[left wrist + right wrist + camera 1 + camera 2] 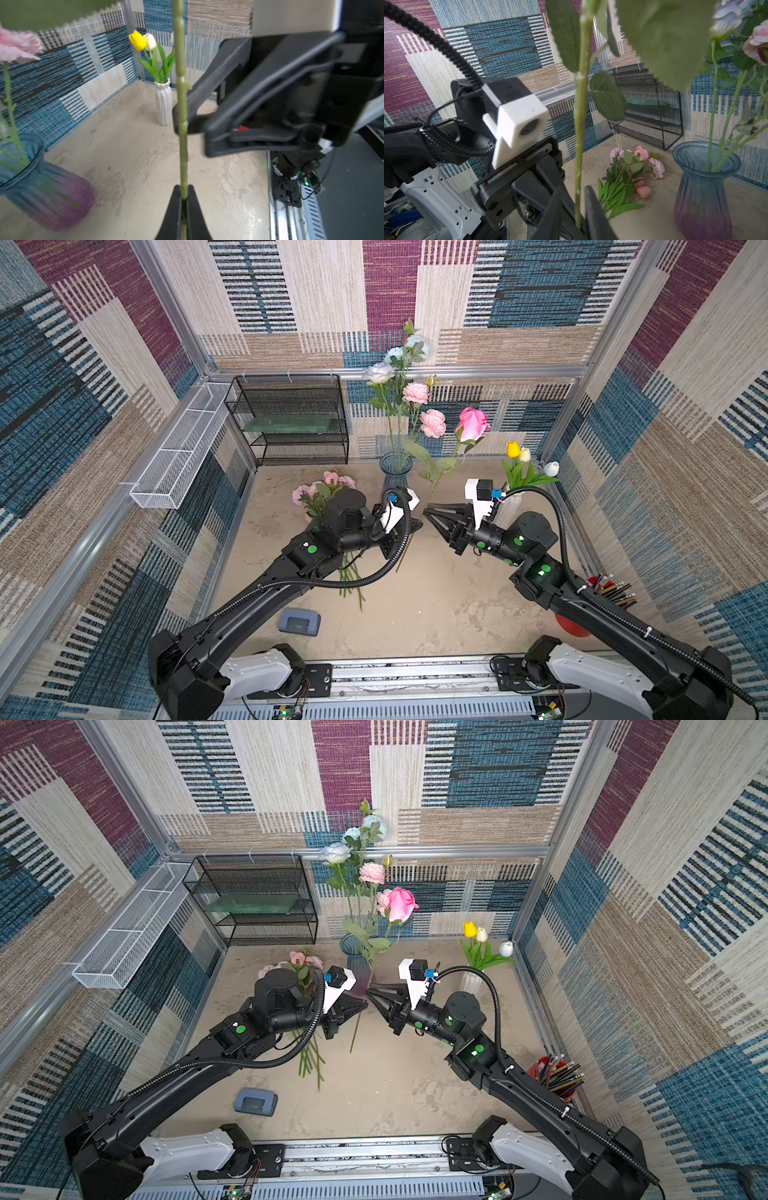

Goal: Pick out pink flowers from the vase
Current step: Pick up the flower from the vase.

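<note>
I should next swing my left gripper over the heap of pink flowers (319, 497) already out below it, under its arm. Then I should tilt it down, lower it and let go of the rose's stem.
A bright pink rose (473, 425) (401, 905) is out of the vase and stands tilted on its long green stem (182, 124) (580, 124). My left gripper (184, 191) (415, 526) is shut on that stem. Slightly higher up the stem, my right gripper (576, 191) (426, 512) is open, its jaws apart on either side of it. The blue-and-purple glass vase (395, 472) (704, 187) holds two paler pink flowers (415, 393) (433, 423) among white and pale blue roses. A bunch of pink flowers (324, 489) (639, 164) lies on the table under my left arm.
A white vase of yellow and white tulips (519, 464) stands at the back right. At the back left are a black mesh rack (291, 418) and a white mesh basket (174, 448) on the wall. A grey-blue box (300, 621) lies front left, a red pencil cup (611, 589) right.
</note>
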Robot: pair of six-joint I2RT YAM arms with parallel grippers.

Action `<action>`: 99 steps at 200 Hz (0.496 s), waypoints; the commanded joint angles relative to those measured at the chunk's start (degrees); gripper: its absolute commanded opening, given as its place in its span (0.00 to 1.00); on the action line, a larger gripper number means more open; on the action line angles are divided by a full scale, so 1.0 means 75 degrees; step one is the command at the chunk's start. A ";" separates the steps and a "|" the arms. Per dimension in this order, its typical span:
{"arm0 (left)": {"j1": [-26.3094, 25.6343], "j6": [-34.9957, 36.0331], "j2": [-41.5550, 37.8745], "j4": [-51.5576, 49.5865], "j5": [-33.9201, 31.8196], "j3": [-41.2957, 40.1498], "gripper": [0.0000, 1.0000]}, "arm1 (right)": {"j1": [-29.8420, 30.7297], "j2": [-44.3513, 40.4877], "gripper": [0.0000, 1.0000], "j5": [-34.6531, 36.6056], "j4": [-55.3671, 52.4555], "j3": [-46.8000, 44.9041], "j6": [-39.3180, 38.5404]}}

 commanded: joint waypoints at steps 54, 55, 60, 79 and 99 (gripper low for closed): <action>0.0622 -0.3373 -0.1380 0.0744 -0.2162 -0.2219 0.00 | 0.0084 -0.0811 0.54 0.0723 -0.0156 -0.0482 -0.0846; 0.0651 -0.3475 -0.1410 0.0738 -0.2177 -0.2219 0.00 | 0.0087 -0.0825 0.54 0.0730 -0.0164 -0.0478 -0.0852; 0.0783 -0.3721 -0.1495 0.0708 -0.2229 -0.2380 0.00 | 0.0079 -0.0844 0.54 0.0763 -0.0208 -0.0485 -0.0885; 0.1410 -0.4512 -0.1719 0.0453 -0.2328 -0.2889 0.00 | 0.0081 -0.0918 0.54 0.0778 -0.0297 -0.0520 -0.0950; 0.2234 -0.5224 -0.1796 0.0272 -0.2055 -0.3379 0.00 | 0.0079 -0.0992 0.54 0.0749 -0.0297 -0.0576 -0.0963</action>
